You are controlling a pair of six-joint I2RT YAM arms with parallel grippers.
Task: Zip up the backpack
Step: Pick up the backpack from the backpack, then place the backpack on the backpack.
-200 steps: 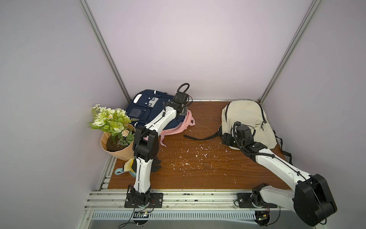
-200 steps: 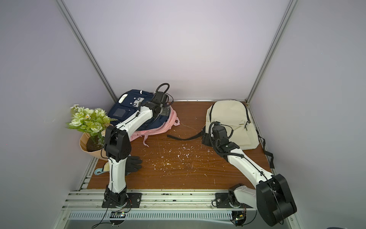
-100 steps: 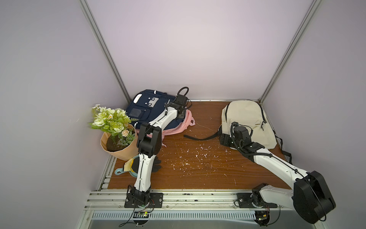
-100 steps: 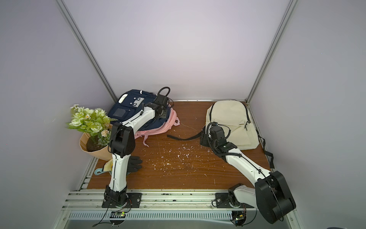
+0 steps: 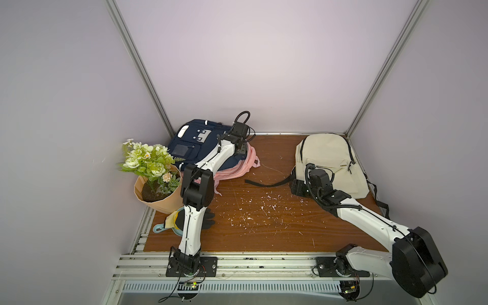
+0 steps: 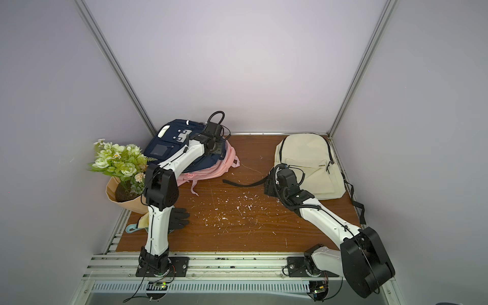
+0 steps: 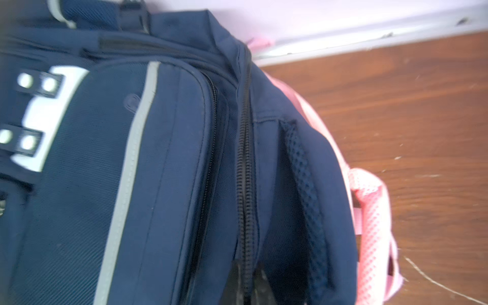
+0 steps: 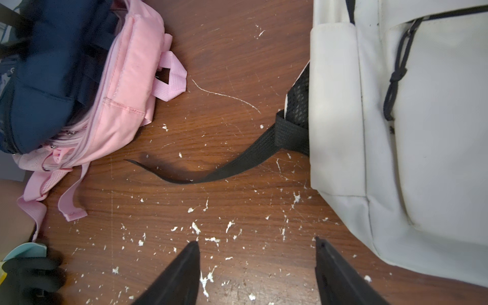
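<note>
My left gripper, still shut on the zipper line, should next pull back toward the bare wood, which lies behind it, clear of bags, and release there.
A navy backpack (image 5: 190, 148) (image 6: 163, 148) lies at the back left on top of a pink one. In the left wrist view its main black zipper (image 7: 245, 158) runs up the side of the bag (image 7: 158, 184). My left gripper (image 7: 247, 274) (image 5: 240, 154) is shut on that zipper line, one dark fingertip on each side. The slider itself is hidden between the tips. My right gripper (image 8: 257, 243) (image 5: 297, 188) hangs open over bare wood beside the cream backpack, holding nothing.
A cream backpack (image 5: 327, 158) (image 8: 422, 132) lies at the back right, its black strap (image 5: 266, 183) (image 8: 224, 169) trailing across the table. The pink backpack (image 5: 237, 171) (image 8: 126, 79) sits under the navy one. A flower pot (image 5: 155, 192) and a black glove (image 5: 208, 219) sit front left.
My left gripper has stayed at the navy backpack, and its elbow has moved only a little. The right arm has shifted only slightly.
</note>
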